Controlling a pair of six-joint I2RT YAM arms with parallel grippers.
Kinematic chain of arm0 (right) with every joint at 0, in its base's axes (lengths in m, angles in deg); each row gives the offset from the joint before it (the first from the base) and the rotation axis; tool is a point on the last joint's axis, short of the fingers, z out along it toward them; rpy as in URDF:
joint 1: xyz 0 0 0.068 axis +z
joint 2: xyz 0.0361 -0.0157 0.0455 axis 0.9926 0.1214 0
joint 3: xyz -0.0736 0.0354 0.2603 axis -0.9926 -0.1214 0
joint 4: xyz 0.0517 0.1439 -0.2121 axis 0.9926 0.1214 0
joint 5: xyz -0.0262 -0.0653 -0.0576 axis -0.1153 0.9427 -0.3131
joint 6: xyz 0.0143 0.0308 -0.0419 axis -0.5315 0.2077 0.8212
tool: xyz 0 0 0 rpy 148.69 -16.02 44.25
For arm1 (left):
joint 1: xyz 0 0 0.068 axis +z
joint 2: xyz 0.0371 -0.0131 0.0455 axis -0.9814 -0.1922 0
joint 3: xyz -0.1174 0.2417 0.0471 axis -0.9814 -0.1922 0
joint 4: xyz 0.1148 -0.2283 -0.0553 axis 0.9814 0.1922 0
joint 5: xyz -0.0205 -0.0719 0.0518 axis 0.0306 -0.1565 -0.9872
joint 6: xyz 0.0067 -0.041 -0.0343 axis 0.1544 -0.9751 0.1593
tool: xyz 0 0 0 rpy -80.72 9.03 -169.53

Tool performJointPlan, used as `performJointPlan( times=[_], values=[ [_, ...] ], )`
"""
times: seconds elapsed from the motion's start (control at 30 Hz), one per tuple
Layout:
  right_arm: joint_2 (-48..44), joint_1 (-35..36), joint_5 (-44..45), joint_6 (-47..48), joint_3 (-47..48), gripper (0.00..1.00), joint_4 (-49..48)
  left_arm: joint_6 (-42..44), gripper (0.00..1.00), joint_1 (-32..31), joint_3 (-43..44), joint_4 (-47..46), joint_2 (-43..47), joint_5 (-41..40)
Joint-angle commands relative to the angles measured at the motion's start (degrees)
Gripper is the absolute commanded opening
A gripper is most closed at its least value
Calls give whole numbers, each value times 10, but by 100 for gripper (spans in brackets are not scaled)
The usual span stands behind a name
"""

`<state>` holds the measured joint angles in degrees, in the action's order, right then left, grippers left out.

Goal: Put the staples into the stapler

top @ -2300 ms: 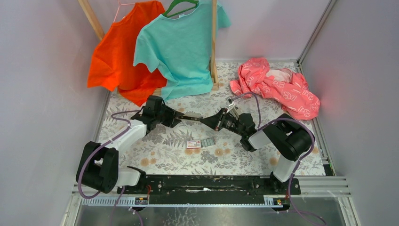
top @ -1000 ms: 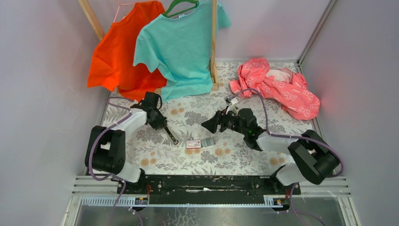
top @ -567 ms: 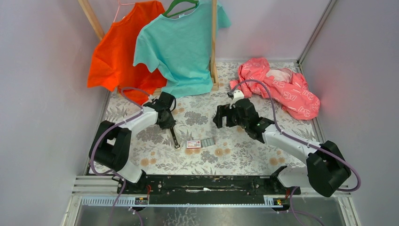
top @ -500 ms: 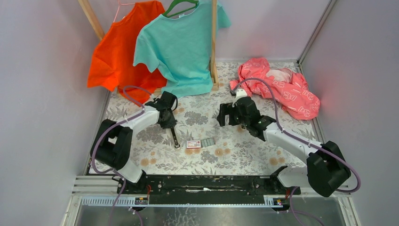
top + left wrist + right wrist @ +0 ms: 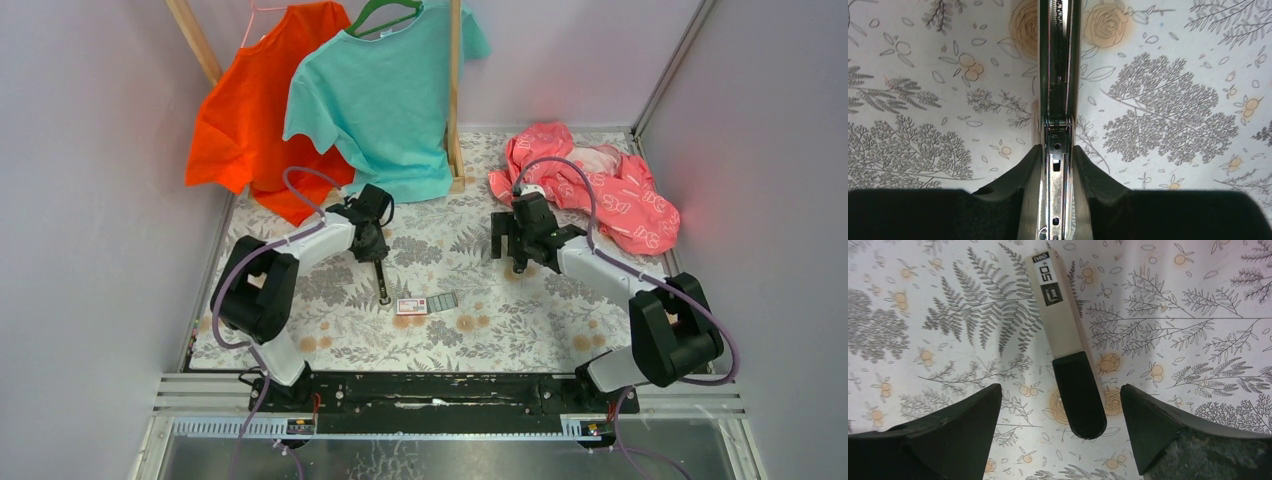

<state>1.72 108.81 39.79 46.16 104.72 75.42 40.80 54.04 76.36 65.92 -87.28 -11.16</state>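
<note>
My right gripper lowers next, then closes there, since its open fingers are already on either side of the long white piece's black end.
My left gripper [image 5: 1055, 147] is shut on the stapler [image 5: 1058, 60], a long black body with a chrome channel showing between the fingers. In the top view the stapler [image 5: 382, 283] points from the left gripper [image 5: 377, 250] towards the near edge. The staples [image 5: 412, 306], a small red and white box with a grey strip beside it, lie just right of the stapler's tip. My right gripper [image 5: 1060, 387] stands open over a long white piece with a black end [image 5: 1060, 315], printed "50", lying flat and untouched. In the top view the right gripper [image 5: 512, 256] is at centre right.
An orange shirt [image 5: 250, 110] and a teal shirt [image 5: 385, 100] hang from a wooden rack [image 5: 455, 95] at the back. A crumpled pink garment [image 5: 600, 185] lies at the back right. Grey walls close in both sides of the floral tablecloth [image 5: 470, 345].
The left arm swung right with the stapler, whose tip now points at the near edge. The right gripper opened wider and moved right and back, away from the staples.
</note>
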Motion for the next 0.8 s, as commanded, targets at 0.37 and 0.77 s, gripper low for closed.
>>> performJointPlan(
  times=[0.37,0.77],
  values=[
    [58,-7,18,18,35,75,30,-15,47,-4,-20,-19,5,6],
    [67,-7,-6,11,48,29,37,-7,83,-4,-45,-15,136,36]
  ],
)
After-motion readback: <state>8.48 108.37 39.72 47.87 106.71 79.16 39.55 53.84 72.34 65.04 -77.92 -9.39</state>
